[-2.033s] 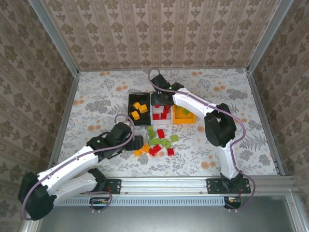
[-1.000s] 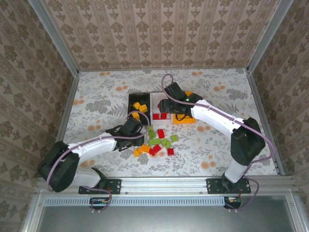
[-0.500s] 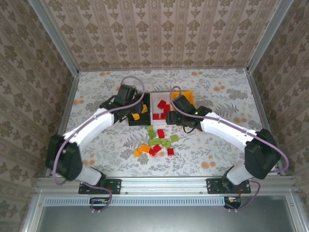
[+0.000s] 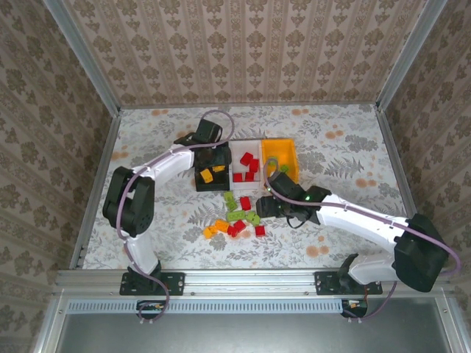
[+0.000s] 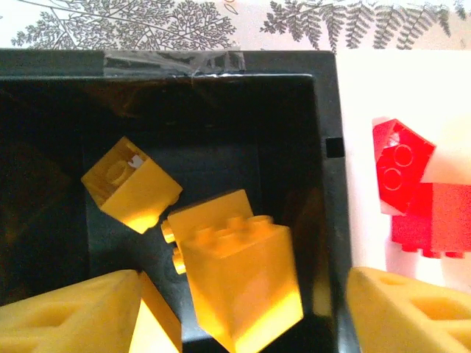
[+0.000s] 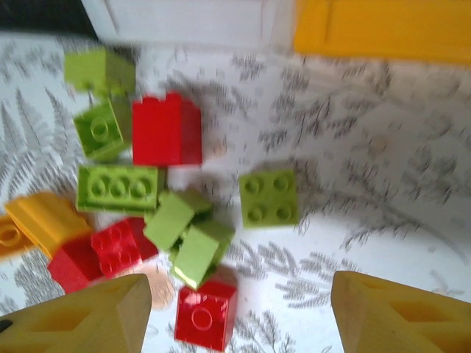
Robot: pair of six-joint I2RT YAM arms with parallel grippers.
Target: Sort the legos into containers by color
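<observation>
The red brick (image 6: 206, 315) at the pile's near edge is below the right gripper and nearer the robot's base, so the right gripper needs to move down and back onto it next.
My left gripper (image 4: 209, 160) hangs over the black container (image 4: 200, 184), open. In the left wrist view an orange-yellow lego (image 5: 239, 276) lies loose between the wide-apart fingers (image 5: 66, 312), above other yellow bricks (image 5: 131, 184) in the black bin (image 5: 206, 62). The white container (image 4: 237, 156) holds red legos (image 5: 401, 158); the orange-yellow container (image 4: 280, 153) stands to its right. My right gripper (image 4: 263, 207) is open, well above the table beside the loose pile of legos (image 4: 237, 218). Between its fingers (image 6: 81, 316) is nothing; a red brick (image 6: 206, 315) and green bricks (image 6: 195, 246) lie on the table below.
A green four-stud brick (image 6: 269, 197) lies apart to the right of the pile. Metal rails (image 4: 103, 169) and papered walls fence the floral table. Open cloth lies left of the black bin and right of the orange-yellow bin.
My left gripper rose from the pile to the black bin and opened, letting go of a yellow brick. My right arm swung from the bins down to the pile.
</observation>
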